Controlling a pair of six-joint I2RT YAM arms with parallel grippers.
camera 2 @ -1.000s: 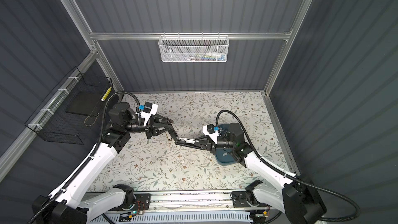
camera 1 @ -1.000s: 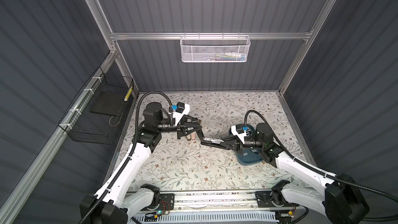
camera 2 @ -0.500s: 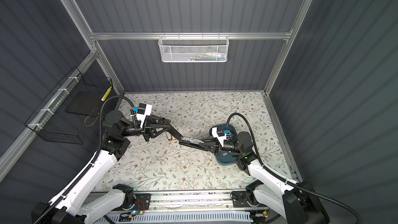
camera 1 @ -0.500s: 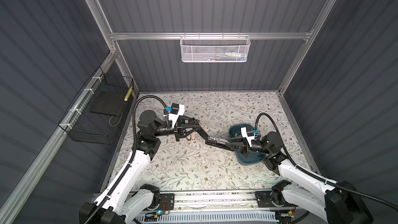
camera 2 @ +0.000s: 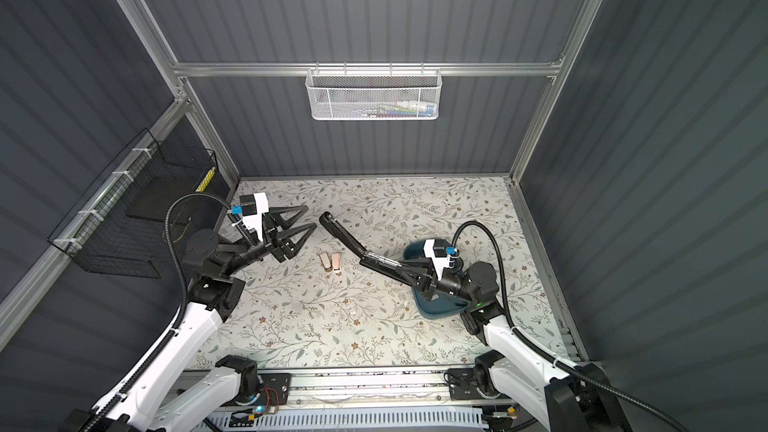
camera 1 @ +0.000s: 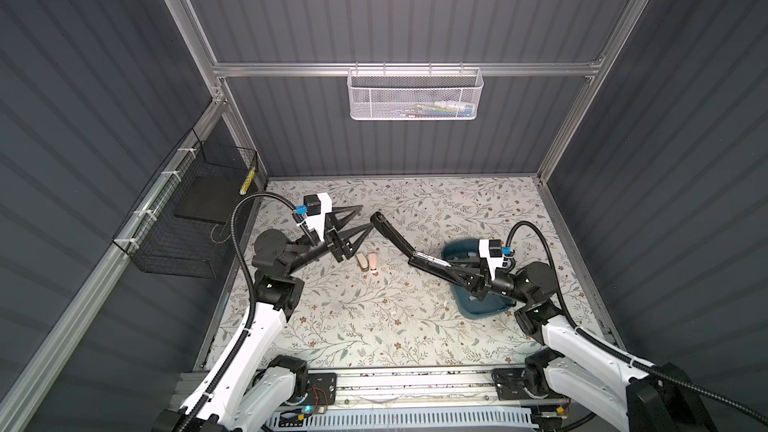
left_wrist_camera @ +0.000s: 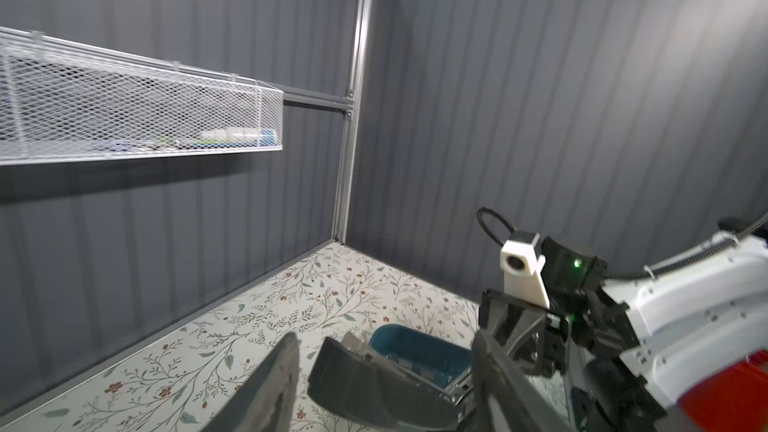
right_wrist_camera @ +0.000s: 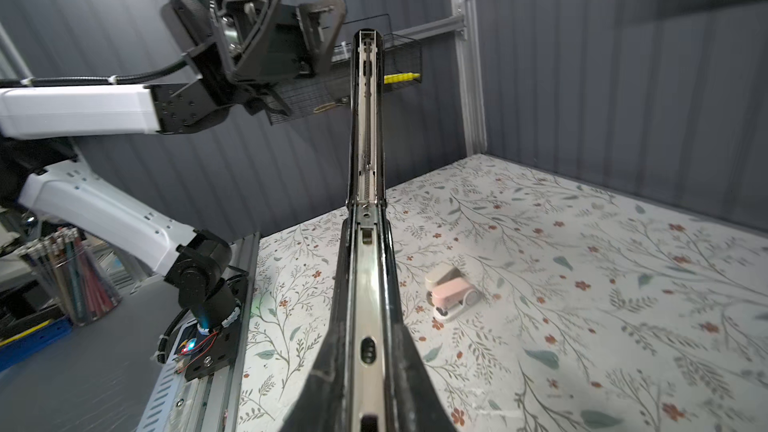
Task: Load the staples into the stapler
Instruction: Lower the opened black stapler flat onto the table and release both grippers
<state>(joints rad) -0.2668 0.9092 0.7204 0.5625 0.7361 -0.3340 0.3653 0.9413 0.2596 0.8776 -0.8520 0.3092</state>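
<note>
The black stapler should go onto bare mat between the pink stapler and the blue tray [camera 1: 482,311] next: my right gripper will turn outward, lower it there and release it.
A long black stapler [camera 1: 395,238] [camera 2: 347,241] hangs over the mat, hinged open, with its lid slanting toward the back left. My right gripper [camera 1: 446,271] [right_wrist_camera: 368,371] is shut on its base end. The bare metal channel [right_wrist_camera: 368,284] faces the right wrist camera. My left gripper [camera 1: 365,219] [camera 2: 311,218] stands open just left of the lid's tip and does not touch it; in the left wrist view the lid [left_wrist_camera: 365,384] lies between the spread fingers [left_wrist_camera: 274,380]. Several grey staples [left_wrist_camera: 405,362] lie in the blue tray [camera 1: 482,311] [camera 2: 436,312] under the right wrist.
Two small staplers, one beige [camera 1: 360,261] and one pink [camera 1: 374,261] [right_wrist_camera: 453,286], stand side by side on the floral mat [camera 1: 374,326] below the black stapler. A white mesh basket [camera 1: 415,97] hangs on the back wall. On the left wall is a black wire basket [camera 1: 187,226].
My left gripper has opened, let go of the stapler's lid tip and drawn back to the left. The right arm has pulled back to the right with the stapler.
</note>
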